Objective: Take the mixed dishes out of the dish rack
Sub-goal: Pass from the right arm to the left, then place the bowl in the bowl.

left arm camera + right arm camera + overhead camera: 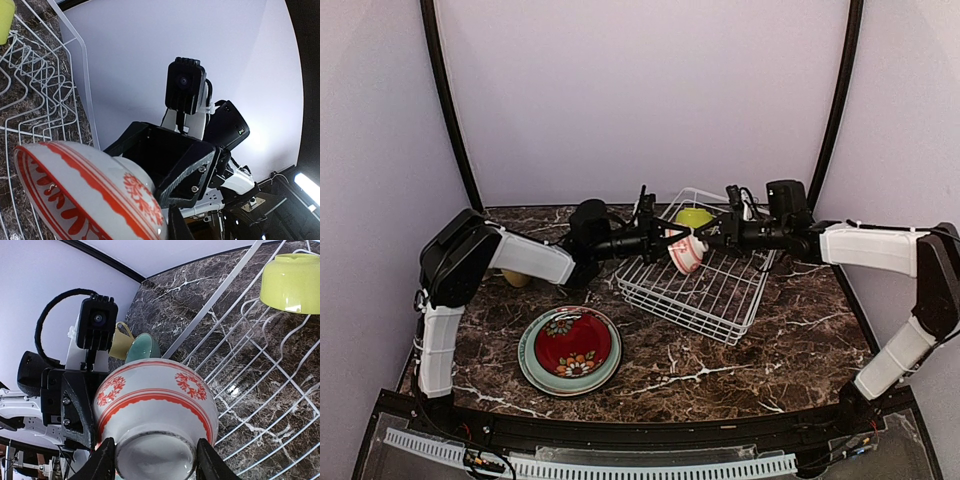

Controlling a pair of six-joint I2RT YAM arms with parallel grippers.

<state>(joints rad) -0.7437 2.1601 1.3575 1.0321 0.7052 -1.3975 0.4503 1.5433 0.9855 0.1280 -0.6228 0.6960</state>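
Observation:
The mint bowl stands outside the rack (720, 290), so my left gripper swings toward the left in the top view next, down into that bowl, and releases.
The pink-striped bowl (687, 255) hangs in the air over the left part of the white wire dish rack (720, 290), held between both arms. My right gripper (705, 240) is shut on its foot ring, with a finger on each side in the right wrist view (155, 460). My left gripper (665, 240) grips the bowl's rim (75, 190); only one finger (181, 231) shows, lying against the outer wall. A lime bowl (694, 217) sits upside down at the rack's far end and also shows in the right wrist view (291, 282).
A red floral plate (572, 342) lies on a pale-green plate (535, 370) at front left. A yellowish mug (516, 278) stands behind the left arm, with a mint bowl (142, 347) beside it. Dark marble table (770, 350); curved white backdrop.

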